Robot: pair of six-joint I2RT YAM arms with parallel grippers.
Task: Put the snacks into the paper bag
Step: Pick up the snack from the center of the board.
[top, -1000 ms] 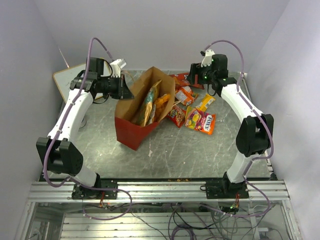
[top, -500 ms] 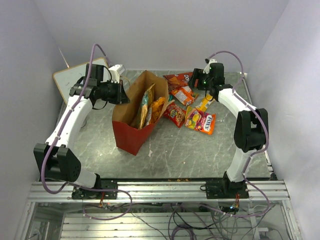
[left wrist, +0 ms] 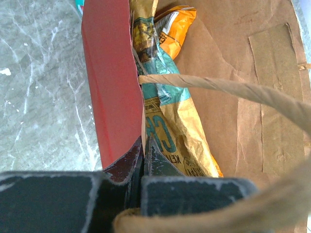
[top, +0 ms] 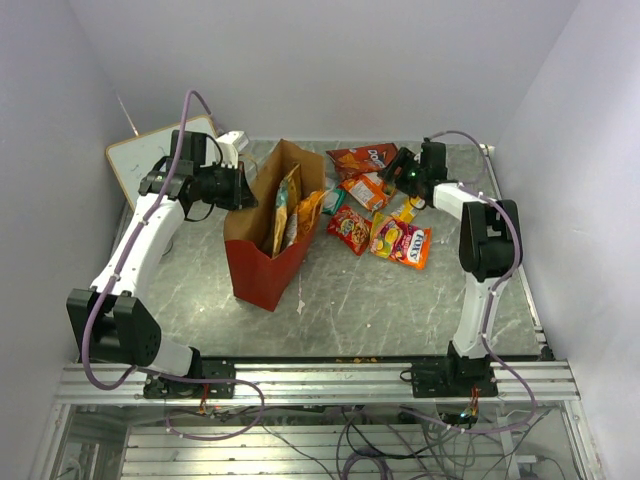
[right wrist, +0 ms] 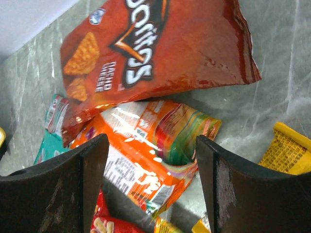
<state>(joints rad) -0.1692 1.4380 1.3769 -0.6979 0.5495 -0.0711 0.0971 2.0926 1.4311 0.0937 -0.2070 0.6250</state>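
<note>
The robot should move its right gripper outward from above the orange packet on the table onto the dark red chip bag's near edge (top: 374, 169) (right wrist: 151, 94), because that edge overlaps the orange packet.
The red paper bag (top: 262, 262) stands left of centre, mouth open, with a tan-gold packet (left wrist: 182, 141) and an orange packet (left wrist: 177, 29) inside. My left gripper (top: 243, 187) is shut on the bag's rim (left wrist: 114, 97), one finger outside and one inside. My right gripper (top: 396, 168) is open and empty, jaws wide, just above an orange packet (right wrist: 150, 155) on the table. A dark red chip bag (right wrist: 160, 43) lies beyond it. A small red pack (top: 351, 230), an orange-yellow pack (top: 402, 243) and a yellow pack (right wrist: 286, 153) lie nearby.
A teal pack (right wrist: 51, 131) lies at the left of the snack pile. A white writing board (top: 135, 155) leans at the back left corner. The bag's twisted paper handle (left wrist: 233, 90) crosses the left wrist view. Walls stand close on three sides.
My right arm has stretched toward the back and lowered its open gripper over the snack pile. My left gripper has pulled the bag's rim slightly left, so the bag stands more upright.
</note>
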